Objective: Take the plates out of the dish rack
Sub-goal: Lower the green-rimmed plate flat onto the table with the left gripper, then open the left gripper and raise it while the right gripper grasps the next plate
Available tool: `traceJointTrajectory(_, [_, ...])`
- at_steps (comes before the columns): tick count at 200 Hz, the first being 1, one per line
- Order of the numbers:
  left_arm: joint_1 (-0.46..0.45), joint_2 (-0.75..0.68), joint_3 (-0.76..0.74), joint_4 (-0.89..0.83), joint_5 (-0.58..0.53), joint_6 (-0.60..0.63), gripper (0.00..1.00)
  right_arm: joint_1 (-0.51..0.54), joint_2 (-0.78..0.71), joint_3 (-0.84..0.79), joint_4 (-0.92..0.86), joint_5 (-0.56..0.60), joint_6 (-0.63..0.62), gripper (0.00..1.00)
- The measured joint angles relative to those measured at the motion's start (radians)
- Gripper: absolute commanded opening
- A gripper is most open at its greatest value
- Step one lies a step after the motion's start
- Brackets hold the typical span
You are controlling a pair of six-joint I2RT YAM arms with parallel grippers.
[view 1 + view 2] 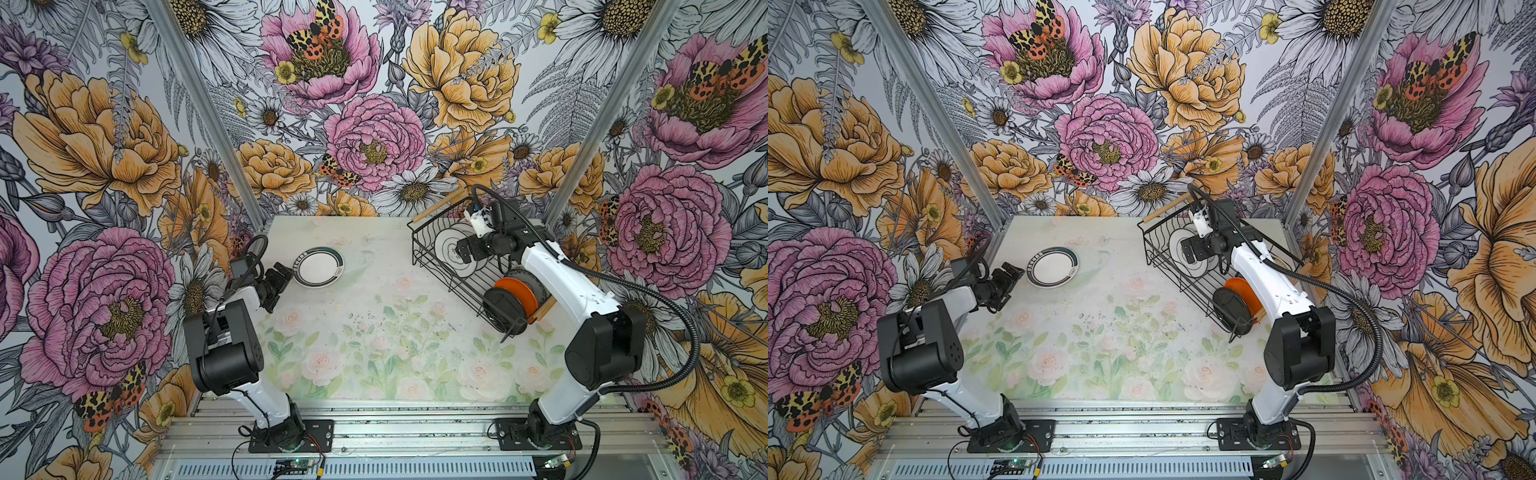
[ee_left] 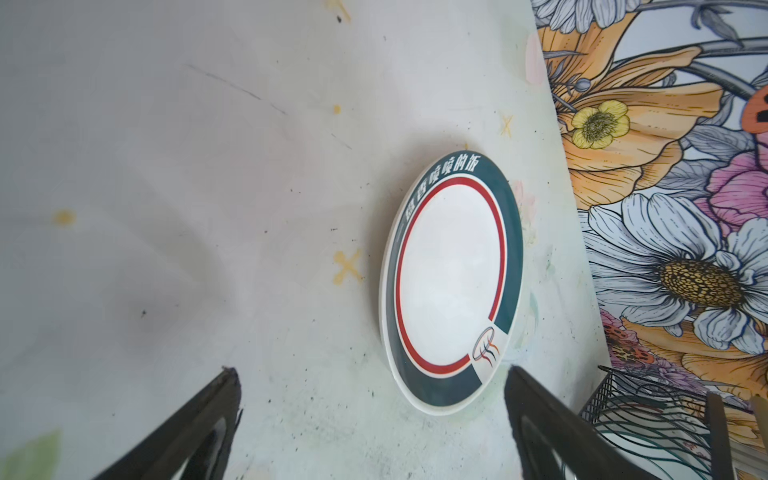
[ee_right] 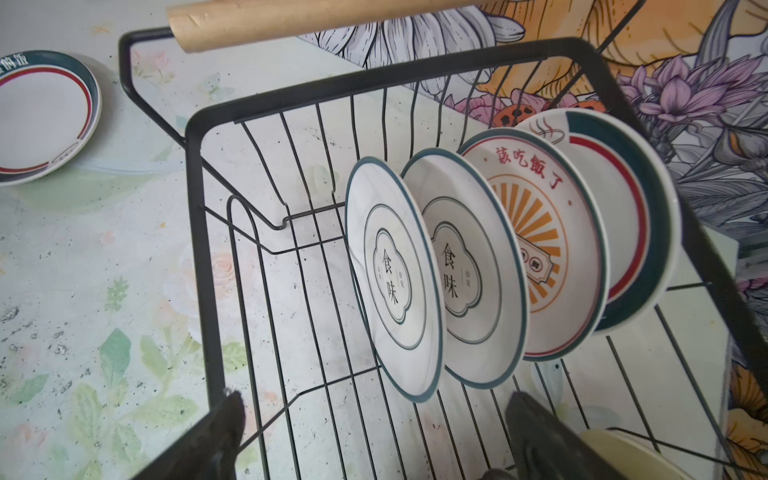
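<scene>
Next, my right gripper comes down to straddle the nearest white plate's rim (image 3: pixel 421 395), one finger on each side, since it stands on edge in the rack (image 3: pixel 194 216).
The black wire dish rack (image 1: pixel 414 246) (image 1: pixel 1145 243) (image 3: pixel 194 216) sits slantwise at the back right. Several plates stand on edge in it: two white plates with thin teal rims (image 3: pixel 392 274), an orange-sunburst plate (image 3: pixel 536 257) and a white plate with a wide teal rim (image 3: pixel 623 232). An orange plate (image 1: pixel 515 291) and a black plate (image 1: pixel 500 308) stand at its near end. My right gripper (image 1: pixel 464 250) (image 1: pixel 1192 252) (image 3: pixel 372 395) hangs open over the rack, short of the nearest white plate. Another teal-rimmed plate (image 1: pixel 318 267) (image 1: pixel 1052 267) (image 2: pixel 453 282) lies flat on the table. My left gripper (image 1: pixel 283 282) (image 1: pixel 1012 287) (image 2: pixel 371 370) is open just beside it, holding nothing.
A cream plate (image 3: pixel 623 453) shows at the edge of the right wrist view, inside the rack. Light wooden rod handles (image 1: pixel 440 205) (image 3: pixel 332 16) top the rack's ends. Flowered walls close in the table at the back and both sides.
</scene>
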Motion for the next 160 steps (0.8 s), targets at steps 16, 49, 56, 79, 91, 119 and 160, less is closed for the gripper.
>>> traceJointTrajectory(16, [-0.020, -0.041, 0.000, -0.029, -0.034, 0.015, 0.99, -0.002, 0.040, 0.019, -0.010, 0.000, -0.014, 0.97])
traceJointTrajectory(49, [-0.141, -0.133, 0.000, -0.107, -0.132, 0.051, 0.99, -0.012, 0.110, 0.084, -0.023, -0.003, -0.043, 0.94])
traceJointTrajectory(56, [-0.172, -0.154, 0.000, -0.119, -0.150, 0.056, 0.99, -0.016, 0.119, 0.093, -0.023, -0.006, -0.047, 0.92])
traceJointTrajectory(79, [-0.274, -0.231, 0.001, -0.150, -0.209, 0.082, 0.99, -0.034, 0.151, 0.134, -0.033, -0.016, -0.061, 0.89])
traceJointTrajectory(91, [-0.322, -0.274, 0.001, -0.158, -0.234, 0.097, 0.99, -0.040, 0.168, 0.149, -0.034, -0.023, -0.063, 0.86])
traceJointTrajectory(119, [-0.415, -0.372, 0.001, -0.164, -0.290, 0.125, 0.99, -0.056, 0.212, 0.166, -0.039, -0.047, -0.076, 0.80])
traceJointTrajectory(160, [-0.514, -0.436, 0.000, -0.153, -0.365, 0.158, 0.99, -0.064, 0.272, 0.187, -0.044, -0.069, -0.084, 0.71])
